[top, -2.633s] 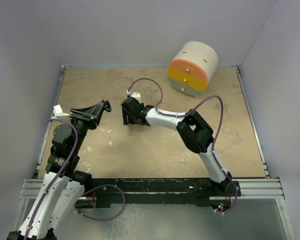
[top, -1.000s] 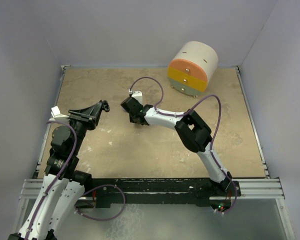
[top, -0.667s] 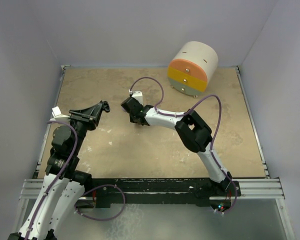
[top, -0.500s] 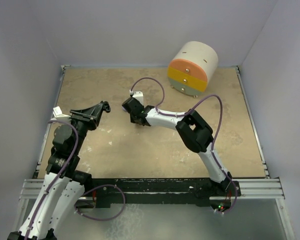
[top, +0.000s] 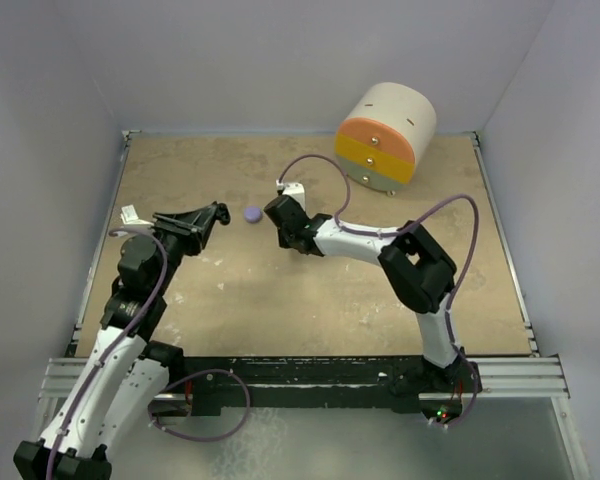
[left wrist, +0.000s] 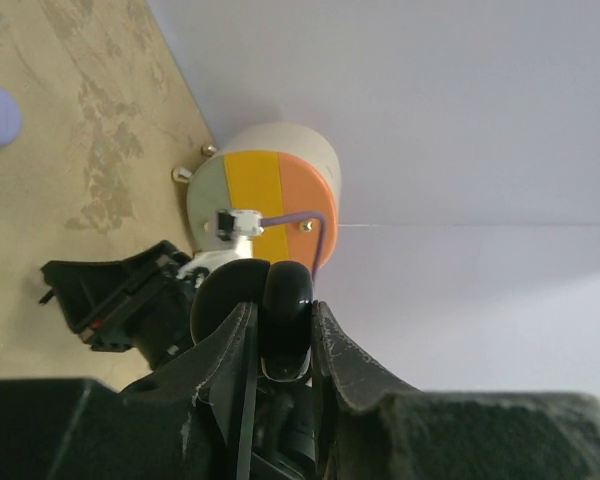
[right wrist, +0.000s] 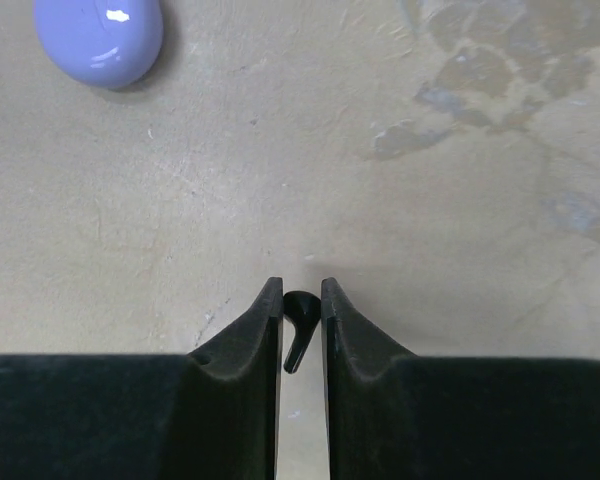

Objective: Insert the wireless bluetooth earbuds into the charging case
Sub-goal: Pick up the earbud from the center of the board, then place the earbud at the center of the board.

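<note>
I will lift my right gripper, move it to the right in the top view, then lower it there and let go of the earbud, because the tabletop nearby is bare.
A tiny black comma-shaped earbud (right wrist: 298, 326) is pinched between the fingertips of my right gripper (right wrist: 300, 296), just above the table. In the top view my right gripper (top: 291, 233) hangs near the table's middle. My left gripper (left wrist: 282, 312) is shut on a glossy black round charging case (left wrist: 285, 318), held up in the air. Seen from above, my left gripper (top: 215, 213) sits just left of a lavender round case (top: 251, 213), which lies closed on the table. That lavender case (right wrist: 100, 36) also shows ahead and left of my right fingers. No other earbuds are in view.
A cream cylinder with orange, yellow and green drawer fronts (top: 385, 137) stands at the back right. The same drawer unit (left wrist: 265, 190) appears behind my right arm (left wrist: 120, 300) in the left wrist view. Walls enclose the table on three sides.
My right gripper closed on the black earbud and shifted right, uncovering the lavender case. My left arm reached forward and right with the black case.
</note>
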